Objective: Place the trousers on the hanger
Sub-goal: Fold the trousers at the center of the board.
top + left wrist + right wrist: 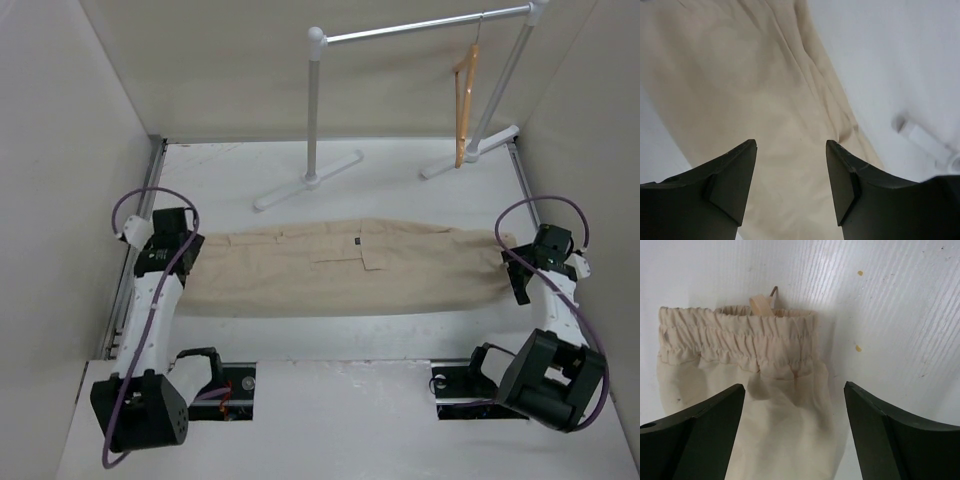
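My right gripper still has its fingers above the cloth, short of the band (740, 335), so it will next come down open onto the near part of the gathered elastic waistband (786, 351).
The beige trousers (340, 265) lie flat and folded lengthwise across the table, their ends reaching both arms. The wooden hanger (463, 105) hangs by its hook from the white rail at the back right, empty. My left gripper (186, 246) is open over the trousers' left end; in the left wrist view its jaws (791, 150) straddle plain cloth (740, 75) just above it. My right gripper (516, 276) is open over the right end; the right wrist view (794, 390) shows the gathered elastic band (740, 335) ahead of the jaws.
The white garment rail (420, 28) stands at the back on two feet (307, 180) (470, 152); one foot shows in the left wrist view (925, 142). Beige walls close in the left, right and back. Bare white table (330, 325) lies in front of the trousers.
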Tool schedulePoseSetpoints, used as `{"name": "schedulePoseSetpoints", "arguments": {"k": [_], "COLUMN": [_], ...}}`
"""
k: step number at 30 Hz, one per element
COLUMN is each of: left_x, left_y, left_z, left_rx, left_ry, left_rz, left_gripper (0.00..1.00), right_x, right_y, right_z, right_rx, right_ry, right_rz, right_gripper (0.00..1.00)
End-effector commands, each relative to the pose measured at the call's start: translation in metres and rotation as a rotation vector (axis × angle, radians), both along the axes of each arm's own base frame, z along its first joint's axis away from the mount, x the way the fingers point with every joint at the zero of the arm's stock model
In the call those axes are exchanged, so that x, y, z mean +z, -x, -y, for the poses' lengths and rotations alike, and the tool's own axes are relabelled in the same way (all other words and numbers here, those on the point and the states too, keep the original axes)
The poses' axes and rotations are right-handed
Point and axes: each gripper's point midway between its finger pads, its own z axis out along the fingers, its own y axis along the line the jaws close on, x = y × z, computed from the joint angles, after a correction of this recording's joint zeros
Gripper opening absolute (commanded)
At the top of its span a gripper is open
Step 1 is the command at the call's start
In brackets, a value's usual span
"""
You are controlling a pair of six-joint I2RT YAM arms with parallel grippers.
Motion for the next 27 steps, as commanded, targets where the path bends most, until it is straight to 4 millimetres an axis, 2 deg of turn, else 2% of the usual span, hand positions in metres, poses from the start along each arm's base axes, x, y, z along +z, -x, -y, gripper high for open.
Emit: {"name": "schedulePoseSetpoints", "arguments": {"k": [1, 3, 6, 9, 12, 16, 18, 19, 21, 23, 24, 27], "left_x": [-0.022, -0.030, -0.046, -0.065, -0.083, -0.103, -0.112, -0.116, -0.117, -0.112, -0.108, -0.097], "left_y": [-0.010, -0.022, -0.034, -0.045, -0.049, -0.048, -0.042, -0.039, -0.036, -0.038, -0.039, -0.041], "left_z": [0.036, 0.051, 0.057, 0.052, 0.038, 0.014, 0.003, 0.000, -0.004, -0.004, -0.004, -0.001], "left_rx": [-0.119, -0.178, -0.214, -0.207, -0.163, -0.085, -0.037, -0.015, 0.013, 0.015, 0.015, 0.001], "left_ry": [0.041, 0.046, 0.063, 0.094, 0.120, 0.146, 0.164, 0.173, 0.185, 0.187, 0.185, 0.177], "left_rz": [-0.025, -0.029, -0.068, -0.087, -0.123, -0.165, -0.194, -0.204, -0.207, -0.187, -0.174, -0.147], "left_gripper": [0.55, 0.56, 0.57, 0.57, 0.57, 0.57, 0.57, 0.56, 0.56, 0.56, 0.56, 0.56], "right_x": [-0.008, -0.015, -0.016, -0.022, -0.035, -0.029, -0.030, -0.033, -0.033, -0.032, -0.029, -0.009], "right_y": [-0.007, -0.010, -0.014, -0.024, -0.033, -0.044, -0.048, -0.048, -0.050, -0.050, -0.049, -0.046], "right_z": [0.012, 0.013, 0.020, 0.024, 0.022, 0.029, 0.031, 0.032, 0.032, 0.032, 0.032, 0.040], "right_rx": [-0.009, -0.007, -0.032, -0.034, -0.036, -0.055, -0.066, -0.071, -0.078, -0.093, -0.105, -0.132], "right_ry": [0.031, 0.012, 0.008, -0.007, -0.053, -0.041, -0.044, -0.048, -0.054, -0.065, -0.068, -0.027], "right_rz": [-0.016, -0.028, -0.021, -0.032, -0.040, -0.010, -0.013, -0.018, -0.017, -0.012, 0.000, 0.070], "right_gripper": [0.87, 0.87, 0.87, 0.87, 0.81, 0.70, 0.63, 0.56, 0.38, 0.19, 0.12, 0.06]}}
